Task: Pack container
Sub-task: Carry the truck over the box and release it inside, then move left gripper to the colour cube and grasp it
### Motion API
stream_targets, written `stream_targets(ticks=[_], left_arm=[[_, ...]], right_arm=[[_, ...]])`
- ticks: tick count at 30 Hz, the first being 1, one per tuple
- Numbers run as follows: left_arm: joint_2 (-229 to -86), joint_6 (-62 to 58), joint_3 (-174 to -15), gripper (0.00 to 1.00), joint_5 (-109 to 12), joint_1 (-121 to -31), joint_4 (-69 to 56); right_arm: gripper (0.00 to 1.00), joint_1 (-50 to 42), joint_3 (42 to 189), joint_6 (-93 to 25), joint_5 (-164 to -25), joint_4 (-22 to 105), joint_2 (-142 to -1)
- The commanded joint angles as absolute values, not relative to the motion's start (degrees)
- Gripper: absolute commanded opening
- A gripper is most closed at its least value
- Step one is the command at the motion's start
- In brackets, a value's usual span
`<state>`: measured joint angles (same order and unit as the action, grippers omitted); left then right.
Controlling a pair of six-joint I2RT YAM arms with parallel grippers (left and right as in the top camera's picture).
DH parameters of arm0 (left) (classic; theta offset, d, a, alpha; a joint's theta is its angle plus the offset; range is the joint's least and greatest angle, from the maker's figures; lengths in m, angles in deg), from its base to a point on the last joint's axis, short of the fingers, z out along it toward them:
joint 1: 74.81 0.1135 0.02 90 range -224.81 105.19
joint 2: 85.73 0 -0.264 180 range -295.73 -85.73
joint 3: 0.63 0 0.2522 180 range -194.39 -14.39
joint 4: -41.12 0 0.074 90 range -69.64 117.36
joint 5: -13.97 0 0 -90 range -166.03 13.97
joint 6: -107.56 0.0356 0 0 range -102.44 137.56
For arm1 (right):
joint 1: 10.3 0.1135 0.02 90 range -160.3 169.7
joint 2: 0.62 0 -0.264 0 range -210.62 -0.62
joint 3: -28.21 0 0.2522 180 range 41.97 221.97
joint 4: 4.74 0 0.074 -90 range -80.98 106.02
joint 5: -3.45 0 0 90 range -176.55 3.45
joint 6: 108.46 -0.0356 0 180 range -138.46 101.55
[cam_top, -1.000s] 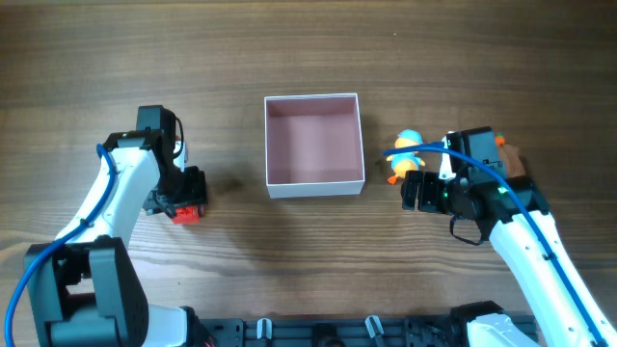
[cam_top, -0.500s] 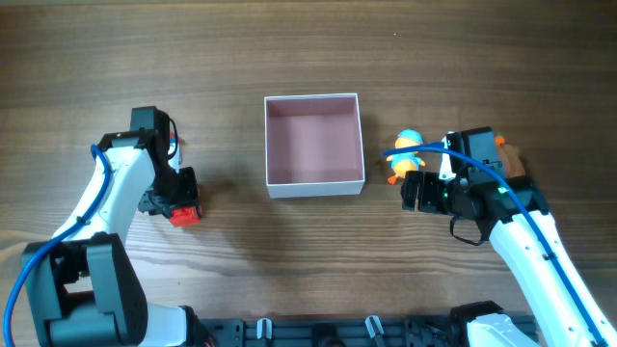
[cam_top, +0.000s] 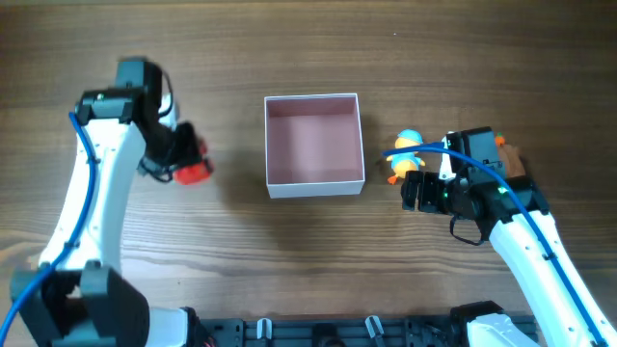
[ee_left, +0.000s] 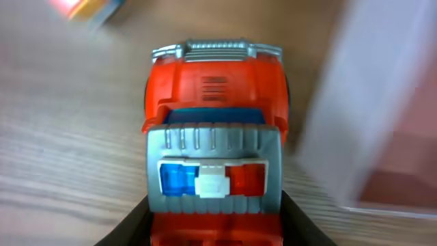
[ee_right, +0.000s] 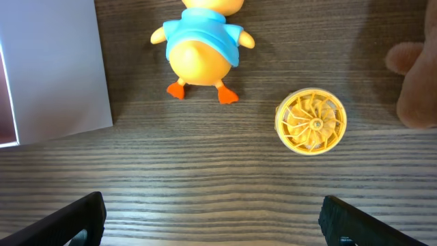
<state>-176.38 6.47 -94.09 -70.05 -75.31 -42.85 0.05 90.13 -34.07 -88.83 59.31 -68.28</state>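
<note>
I need to lift the red truck in my left gripper over the nearest side of the container next, and then lower the truck just inside.
The container [cam_top: 314, 182], a square shallow box with white walls and a dusty pink inside, sits mid-table with nothing in it; its wall shows blurred in the left wrist view [ee_left: 355, 116] and sharp in the right wrist view [ee_right: 54, 75]. My left gripper [cam_top: 191, 166] is shut on a red toy fire truck [ee_left: 215, 130] with a grey roof bar and holds it above the table, left of the container. My right gripper [cam_top: 416, 193] is open and empty, right of the container, near a yellow duck in a blue shirt [ee_right: 201, 48] [cam_top: 405, 152].
A yellow ridged wheel [ee_right: 311, 121] lies right of the duck. A brown plush thing [ee_right: 416, 82] [cam_top: 511, 159] sits at the far right. A blurred orange and blue item [ee_left: 85, 8] lies beyond the truck.
My left gripper has lifted the red truck off the table and carried it up and away from the table's front edge. The right arm has not moved.
</note>
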Motion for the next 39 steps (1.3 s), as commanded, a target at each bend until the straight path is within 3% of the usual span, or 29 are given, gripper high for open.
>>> stream_targets(ticks=[1, 6, 13, 19, 20, 21, 22, 25, 30, 34, 36, 39], left_arm=[[-173.2, 3.6, -101.8, 0.04, -66.5, -87.2, -40.1], [-177.8, 2.0, -102.2, 0.04, -77.2, -103.8, -24.7], [-195.8, 0.3, -102.2, 0.04, -77.2, -102.0, -23.8], [-197.3, -2.7, -102.1, 0.06, -86.0, -100.9, -25.5], [-197.3, -2.7, -102.1, 0.22, -86.0, -100.9, -25.2], [-197.3, -2.6, -102.1, 0.56, -85.9, -101.0, -24.8], [-197.3, -2.6, -102.1, 0.72, -85.9, -101.1, -24.4], [-197.3, -2.6, -102.1, 0.99, -85.3, -101.6, -23.0], [-192.4, -2.2, -102.6, 1.00, -84.4, -103.6, -22.9], [-177.8, -7.3, -102.7, 1.00, -92.1, -100.8, -28.5], [-173.4, -12.0, -102.7, 1.00, -92.8, -93.4, -31.3], [-176.9, -8.7, -101.2, 1.00, -90.3, -71.5, -31.2]], right_arm=[[1.00, 0.1, 91.2, -35.0, -87.4, 59.2, -68.5], [1.00, 0.1, 91.2, -35.0, -87.4, 59.2, -68.6], [1.00, 0.1, 91.2, -35.0, -87.4, 59.2, -68.6], [1.00, 0.1, 91.2, -35.0, -87.5, 59.2, -68.6], [1.00, 0.1, 91.2, -35.0, -87.4, 59.2, -68.6], [1.00, 0.1, 91.2, -35.0, -87.5, 59.2, -68.5], [1.00, 0.1, 91.2, -35.0, -87.5, 59.3, -68.6], [1.00, 0.1, 91.2, -35.0, -87.5, 59.3, -68.5], [1.00, 0.1, 91.2, -35.0, -87.4, 59.3, -68.6], [1.00, 0.1, 91.2, -35.0, -87.5, 59.2, -68.6], [1.00, 0.1, 91.2, -34.9, -87.4, 59.2, -68.6], [1.00, 0.1, 91.2, -34.9, -87.5, 59.3, -68.6]])
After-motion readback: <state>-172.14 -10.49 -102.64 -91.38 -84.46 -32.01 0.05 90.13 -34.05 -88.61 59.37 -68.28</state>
